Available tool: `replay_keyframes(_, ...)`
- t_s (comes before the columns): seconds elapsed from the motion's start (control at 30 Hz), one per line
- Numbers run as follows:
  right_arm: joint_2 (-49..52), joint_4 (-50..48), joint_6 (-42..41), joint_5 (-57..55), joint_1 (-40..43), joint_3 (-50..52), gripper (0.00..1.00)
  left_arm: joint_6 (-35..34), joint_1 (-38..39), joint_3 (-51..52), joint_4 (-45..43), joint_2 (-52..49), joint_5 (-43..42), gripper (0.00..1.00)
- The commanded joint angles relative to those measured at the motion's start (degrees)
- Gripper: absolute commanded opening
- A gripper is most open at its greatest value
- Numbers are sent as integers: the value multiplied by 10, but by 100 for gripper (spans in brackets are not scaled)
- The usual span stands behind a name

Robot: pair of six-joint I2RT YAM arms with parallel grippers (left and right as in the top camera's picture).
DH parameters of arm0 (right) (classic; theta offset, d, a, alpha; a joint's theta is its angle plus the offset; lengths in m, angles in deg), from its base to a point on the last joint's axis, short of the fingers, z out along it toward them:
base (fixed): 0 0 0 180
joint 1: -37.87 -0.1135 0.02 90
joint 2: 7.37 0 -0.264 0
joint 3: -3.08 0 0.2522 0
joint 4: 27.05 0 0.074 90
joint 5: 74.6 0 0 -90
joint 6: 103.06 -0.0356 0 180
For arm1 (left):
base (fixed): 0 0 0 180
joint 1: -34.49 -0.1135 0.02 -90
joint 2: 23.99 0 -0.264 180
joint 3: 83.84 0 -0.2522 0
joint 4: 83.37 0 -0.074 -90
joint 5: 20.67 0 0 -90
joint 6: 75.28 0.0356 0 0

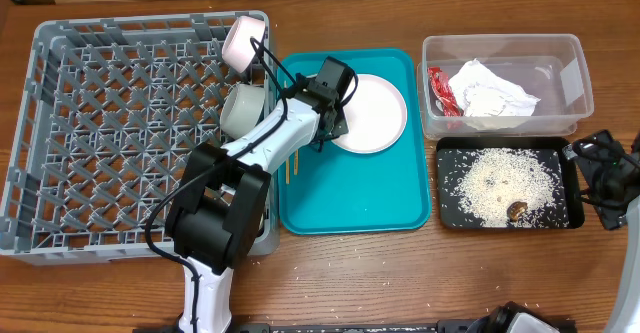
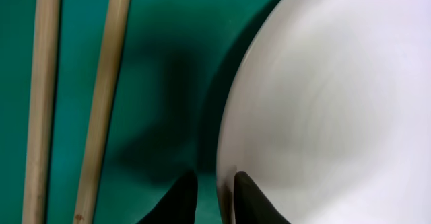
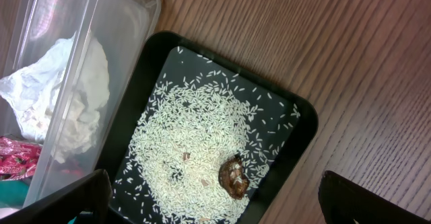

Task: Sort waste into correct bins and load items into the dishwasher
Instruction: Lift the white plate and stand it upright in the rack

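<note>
Next, I lift and tilt my left gripper, carry the plate (image 1: 375, 113) down into the rack's far end (image 1: 192, 49) and release, as that lies to its left in the overhead view.
The round pale plate (image 1: 375, 113) lies on the teal tray (image 1: 360, 198), with the chopsticks (image 1: 290, 165) at the tray's left edge. My left gripper (image 1: 338, 121) straddles the plate's left rim. In the left wrist view its fingers (image 2: 214, 177) are closed narrowly on the plate (image 2: 337, 83) rim, and the chopsticks (image 2: 101, 103) lie to the left. A pale bowl (image 1: 243, 108) and a white cup (image 1: 243, 41) sit in the grey dish rack (image 1: 100, 123). My right gripper (image 1: 592, 153) (image 3: 214, 183) is open and empty over the black tray (image 3: 296, 116).
The clear tub (image 1: 560, 48) holds the red wrapper (image 1: 440, 88) and white napkin (image 1: 490, 88). The black tray (image 1: 445, 148) holds rice (image 1: 500, 178) and the brown lump (image 1: 517, 210). Loose rice grains (image 1: 350, 238) lie on the wood in front of the teal tray.
</note>
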State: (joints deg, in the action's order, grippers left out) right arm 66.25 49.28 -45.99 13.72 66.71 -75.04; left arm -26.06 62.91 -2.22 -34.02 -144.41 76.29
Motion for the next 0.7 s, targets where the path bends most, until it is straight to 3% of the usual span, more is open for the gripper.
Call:
replay_keyframes(0.0, -1, -3, 4, 0, 2, -6, 100, -3, 2, 18, -14, -2, 13, 20)
replay_keyframes(0.07, -1, -3, 4, 0, 2, -6, 100, -3, 2, 20, -16, -2, 11, 17)
replay_keyframes(0.13, -1, -3, 4, 0, 2, -6, 100, -3, 1, 20, -16, -2, 11, 4)
replay_keyframes(0.27, -1, -3, 4, 0, 2, -6, 100, 12, 1, 18, -15, 0, 6, 4)
replay_keyframes(0.37, -1, -3, 4, 0, 2, -6, 100, 94, 1, -3, -1, 18, 5, 4)
replay_keyframes(0.67, -1, -3, 4, 0, 2, -6, 100, 312, -3, -112, 81, 197, 74, 4)
